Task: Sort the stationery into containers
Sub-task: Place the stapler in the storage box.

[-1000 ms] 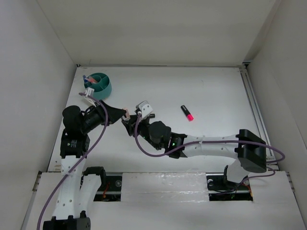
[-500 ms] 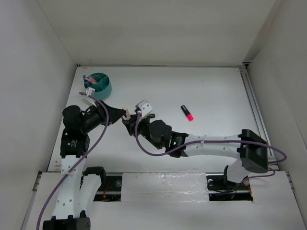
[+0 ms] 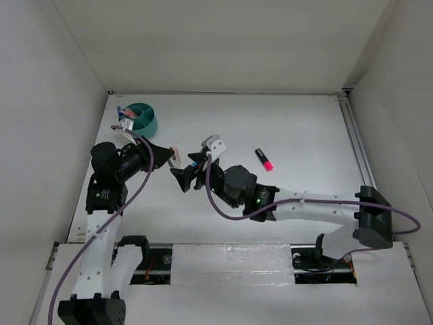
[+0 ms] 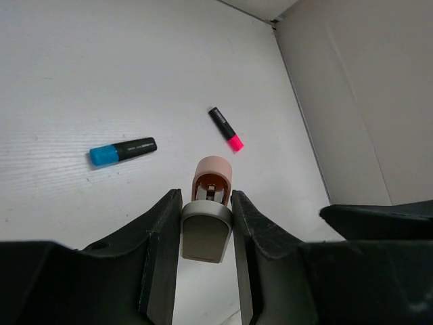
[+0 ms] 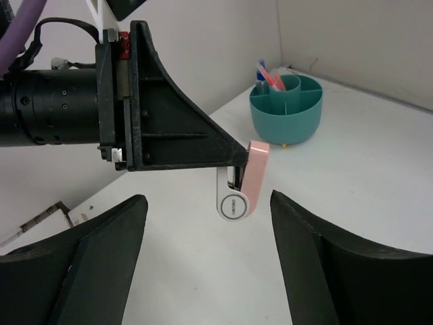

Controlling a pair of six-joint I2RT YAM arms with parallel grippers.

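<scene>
I will move my left gripper outward and left in the top view, over the round teal tub (image 3: 143,119), to release the stapler, as part of the tub is empty.
My left gripper (image 3: 169,155) is shut on a pink-and-white stapler (image 4: 208,215) and holds it in the air; the stapler also shows in the right wrist view (image 5: 242,186), hanging from the left fingertips. My right gripper (image 3: 183,178) is open and empty, its jaws wide apart on either side of the stapler and a little short of it (image 5: 206,257). The round teal tub (image 3: 143,119) stands at the back left with pens in one compartment (image 5: 286,108). A black marker with a pink end (image 3: 264,159) and a black marker with a blue end (image 4: 122,150) lie on the table.
White walls close in the table on the left, the back and the right. A rail (image 3: 357,145) runs along the right edge. Purple cables loop beside both arms.
My right gripper has drawn back to the right, away from the left gripper. My left gripper still holds the stapler and has shifted slightly toward the back left.
</scene>
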